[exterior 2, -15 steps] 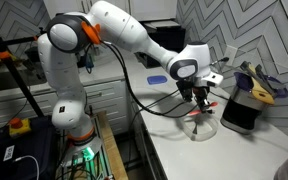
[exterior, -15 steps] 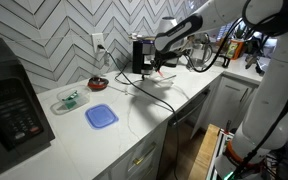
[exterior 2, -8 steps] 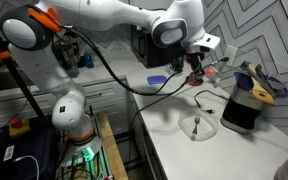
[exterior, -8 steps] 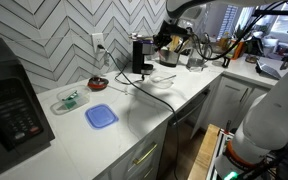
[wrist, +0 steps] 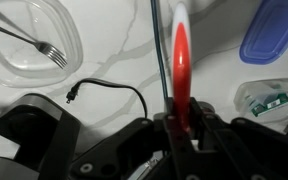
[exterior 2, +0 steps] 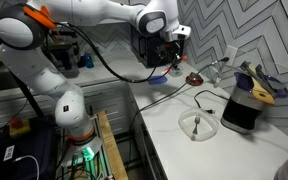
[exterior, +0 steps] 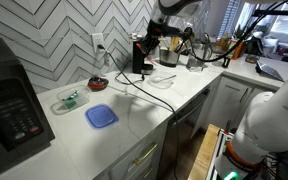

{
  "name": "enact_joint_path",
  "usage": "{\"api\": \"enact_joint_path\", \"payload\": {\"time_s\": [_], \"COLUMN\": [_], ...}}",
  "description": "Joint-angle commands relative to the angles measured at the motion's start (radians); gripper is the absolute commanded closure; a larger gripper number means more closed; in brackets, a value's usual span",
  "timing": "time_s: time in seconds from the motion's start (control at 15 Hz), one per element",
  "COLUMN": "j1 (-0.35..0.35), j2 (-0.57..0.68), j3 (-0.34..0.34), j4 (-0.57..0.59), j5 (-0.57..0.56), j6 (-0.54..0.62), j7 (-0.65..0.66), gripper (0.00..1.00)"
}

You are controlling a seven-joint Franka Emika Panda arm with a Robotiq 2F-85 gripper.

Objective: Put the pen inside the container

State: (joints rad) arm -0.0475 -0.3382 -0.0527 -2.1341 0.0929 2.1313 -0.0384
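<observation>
The container point(wrist: 268, 100) lies below my gripper and to its right in the wrist view, so I should move that way and descend to release the red pen point(wrist: 181, 60) inside.
My gripper point(wrist: 181, 120) is shut on a red pen point(wrist: 181, 60) with a white tip that sticks out ahead of the jaws. In both exterior views the gripper point(exterior: 152, 42) point(exterior 2: 169, 52) hangs high above the white counter. The container point(wrist: 267, 98), a small clear tub with a green item inside, sits at the right edge of the wrist view, beside the blue square lid point(wrist: 274, 30). In an exterior view the container point(exterior: 70, 99) stands left of the lid point(exterior: 101, 116), well away from the gripper.
A shallow clear tray point(wrist: 29, 40) holding a fork lies on the counter point(exterior: 134, 105), also in the exterior views point(exterior: 162, 78) point(exterior 2: 197, 124). A black cable point(wrist: 109, 90) loops nearby. A black microwave point(exterior: 9, 105), a red bowl point(exterior: 99, 83) and a black appliance point(exterior 2: 239, 110) stand around.
The gripper has lifted the pen up from over the tray with the fork and carried it along the counter toward the blue lid and the container.
</observation>
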Motion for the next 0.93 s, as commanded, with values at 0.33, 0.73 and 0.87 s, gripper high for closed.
{"api": "enact_joint_path", "payload": {"time_s": [0.33, 0.73, 0.87], "j1": [0.055, 0.130, 0.151], "j2": [0.156, 0.468, 0.559], "j3": [0.096, 0.208, 0.201], "j4": [0.051, 0.270, 0.370], "j5": [0.028, -0.181, -0.299], "j6": [0.194, 0.537, 0.513], "j7": [0.205, 0.488, 0.542], "gripper": [0.96, 0.96, 0.96]}}
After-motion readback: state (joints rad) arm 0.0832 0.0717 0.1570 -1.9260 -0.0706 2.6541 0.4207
